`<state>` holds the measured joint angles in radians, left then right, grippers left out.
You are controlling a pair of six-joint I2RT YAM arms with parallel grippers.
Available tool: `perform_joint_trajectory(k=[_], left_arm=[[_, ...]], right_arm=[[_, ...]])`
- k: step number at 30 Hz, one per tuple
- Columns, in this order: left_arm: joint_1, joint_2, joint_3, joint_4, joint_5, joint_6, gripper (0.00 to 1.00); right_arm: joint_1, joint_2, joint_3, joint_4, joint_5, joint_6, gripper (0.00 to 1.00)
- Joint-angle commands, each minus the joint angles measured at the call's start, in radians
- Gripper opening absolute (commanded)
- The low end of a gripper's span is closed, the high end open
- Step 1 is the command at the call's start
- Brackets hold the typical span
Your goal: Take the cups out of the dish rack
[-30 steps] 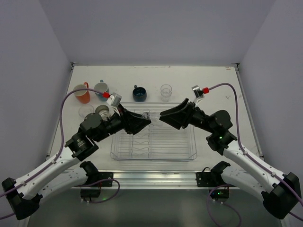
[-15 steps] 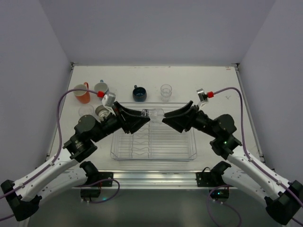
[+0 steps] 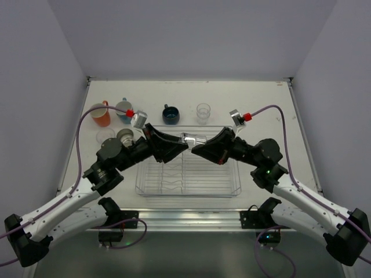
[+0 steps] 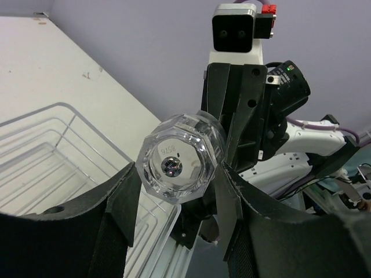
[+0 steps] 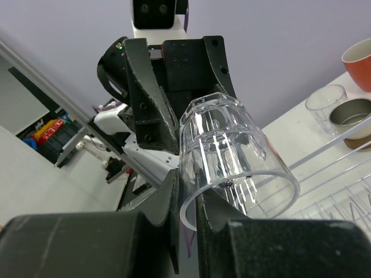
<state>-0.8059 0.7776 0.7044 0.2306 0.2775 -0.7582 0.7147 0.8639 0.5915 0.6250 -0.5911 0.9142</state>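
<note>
The clear tumbler behind the rack has its opening facing up, so my right gripper should move its tumbler outward and down, turn its fingers downward, and release it bottom-first into that clear tumbler.
A clear tumbler (image 3: 191, 139) hangs on its side above the far edge of the dish rack (image 3: 139, 186), between both grippers. My right gripper (image 5: 186, 204) is shut on the tumbler's (image 5: 232, 150) rim wall, one finger inside the mouth and one outside. My left gripper (image 4: 177, 176) stands open around the faceted base (image 4: 179, 165), its fingers close on either side of it. Seen from above, the left gripper (image 3: 183, 142) and right gripper (image 3: 197, 145) meet tip to tip. The rack's wire grid (image 4: 52, 150) lies below.
Behind the rack stand an orange mug (image 3: 101, 114), a light blue mug (image 3: 123, 109), a dark blue cup (image 3: 170, 114) and a clear tumbler (image 3: 203, 112). Left of the rack sit another clear tumbler (image 3: 105, 136) and a tan cup (image 3: 124, 136).
Both arms have closed in over the rack's far edge. The right gripper, open before, has shut on the tumbler's rim. The left jaws have widened slightly around the base.
</note>
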Motion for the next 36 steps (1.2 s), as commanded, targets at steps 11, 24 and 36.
perform_joint_trajectory(k=[11, 24, 36], left_arm=[[-0.001, -0.103, 0.202, -0.528, -0.394, 0.355, 1.0], [-0.001, -0.213, 0.103, -0.606, -0.644, 0.488, 1.0], [0.016, -0.221, 0.06, -0.571, -0.612, 0.511, 1.0]], right_arm=[[-0.001, 0.182, 0.451, -0.738, 0.291, -0.371, 0.0], [-0.073, 0.915, 1.415, -1.608, 0.774, -0.751, 0.0], [-0.156, 1.317, 1.817, -1.815, 0.754, -0.896, 0.0]])
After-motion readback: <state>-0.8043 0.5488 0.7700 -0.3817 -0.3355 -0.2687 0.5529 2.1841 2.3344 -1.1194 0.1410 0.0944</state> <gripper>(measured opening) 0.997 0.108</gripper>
